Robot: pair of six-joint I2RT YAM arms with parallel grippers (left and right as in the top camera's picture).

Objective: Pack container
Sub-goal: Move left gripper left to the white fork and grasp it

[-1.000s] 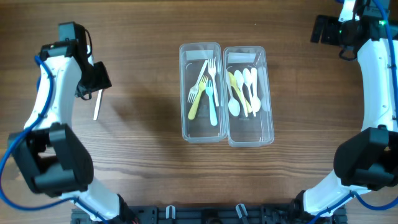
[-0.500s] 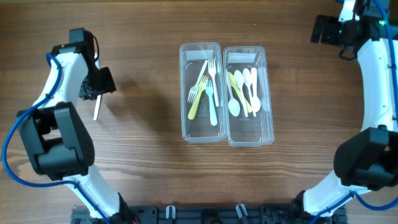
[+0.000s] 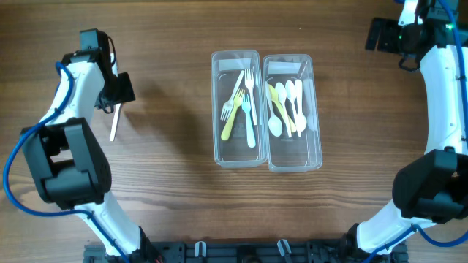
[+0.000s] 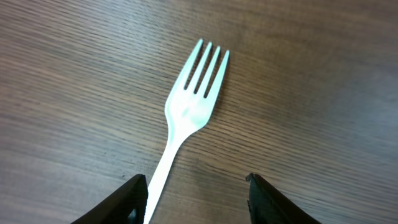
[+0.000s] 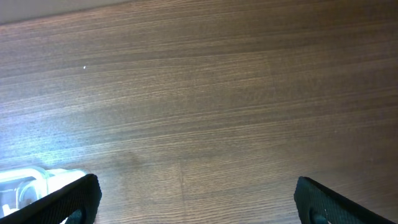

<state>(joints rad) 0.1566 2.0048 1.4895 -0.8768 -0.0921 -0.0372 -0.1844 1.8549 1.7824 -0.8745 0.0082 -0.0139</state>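
Observation:
I should next lower my left gripper to the handle of the white plastic fork, at a spot close to the fork's head.
A white plastic fork (image 3: 114, 124) lies alone on the wooden table at the left; in the left wrist view (image 4: 189, 118) its tines point away and its handle runs down beside the left fingertip. My left gripper (image 4: 196, 199) is open just above it, near its neck (image 3: 117, 93). Two clear containers stand side by side in the middle: the left one (image 3: 217, 109) holds several forks, the right one (image 3: 316, 109) holds several spoons. My right gripper (image 5: 196, 199) is open and empty at the far right back (image 3: 380, 34).
A corner of the right container (image 5: 25, 180) shows at the lower left of the right wrist view. Bare wooden table surrounds the containers.
My left arm has swung inward and settled over the upper end of the loose fork. The fork and the right arm have not moved.

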